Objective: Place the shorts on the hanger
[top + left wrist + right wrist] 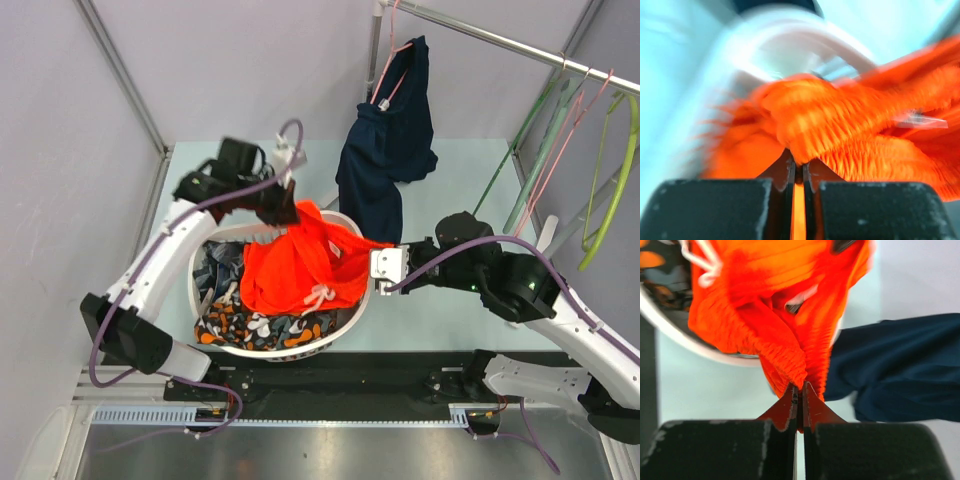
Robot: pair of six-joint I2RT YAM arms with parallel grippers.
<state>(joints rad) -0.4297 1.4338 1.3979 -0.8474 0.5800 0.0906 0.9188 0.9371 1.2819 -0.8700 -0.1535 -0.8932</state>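
Observation:
I should next move my left gripper up and left in the top view, then down over the basket's far rim (236, 232) to release, as the shorts' waistband bunches.
The bright orange-red shorts (300, 265) hang stretched over a white laundry basket (290, 350), their white drawstring dangling in front. My left gripper (290, 212) is shut on the gathered waistband at the shorts' upper left; in the left wrist view the ribbed orange fabric (850, 125) bunches right at the shut jaws (798, 162). My right gripper (385, 262) is shut on the waistband's right end, and the right wrist view shows the shorts (780, 315) pinched at its tips (798, 387). The dark green hanger (515, 148) hangs on the rail at the far right, apart from both grippers.
A dark navy garment (385, 150) hangs from a pink hanger behind the basket and shows beside the right gripper (900, 365). Patterned orange-black-white cloth (250, 325) lies in the basket. Pink (560, 150) and lime-green hangers (612, 190) hang on the rail by the dark green one.

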